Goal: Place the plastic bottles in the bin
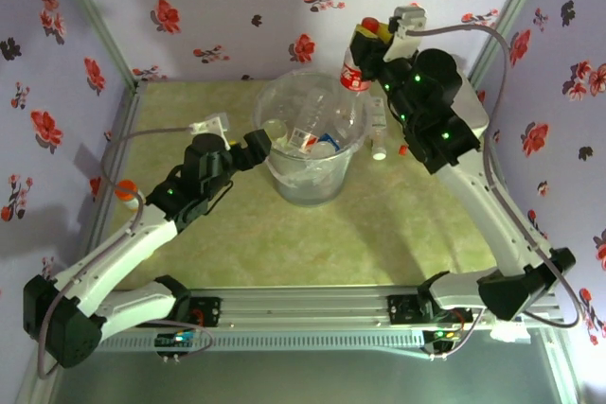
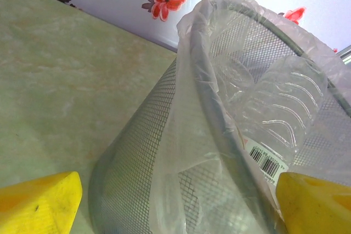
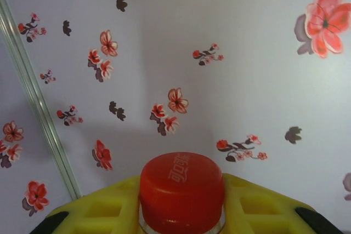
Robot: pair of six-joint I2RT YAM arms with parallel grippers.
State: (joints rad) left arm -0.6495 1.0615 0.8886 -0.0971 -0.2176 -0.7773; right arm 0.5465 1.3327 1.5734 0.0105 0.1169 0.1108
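Note:
The right gripper lowers the red-capped bottle toward the bin's opening (image 1: pixel 329 120) next and releases it inside, since that opening lies below the gripper.
The bin (image 1: pixel 305 184), a round mesh wastebasket lined with a clear bag, stands mid-table with clear plastic bottles (image 1: pixel 308 139) lying inside. My left gripper (image 1: pixel 259 148) is open at its left rim. In the left wrist view its yellow fingers (image 2: pixel 38 201) stand wide on either side of the bin wall (image 2: pixel 142 152), and a crumpled clear bottle (image 2: pixel 274 116) with a barcode label shows through the bag. My right gripper (image 1: pixel 364 48) is raised over the bin's far right rim, shut on a red-capped bottle with a red-white label (image 1: pixel 352 74). Its red cap (image 3: pixel 181 190) sits between the yellow fingers (image 3: pixel 98 212).
A white-capped bottle (image 1: pixel 379 135) lies on the table just right of the bin. A small orange-capped bottle (image 1: pixel 125 191) sits by the left wall. Flowered walls and metal frame posts close in the green table (image 1: pixel 398 224) on three sides.

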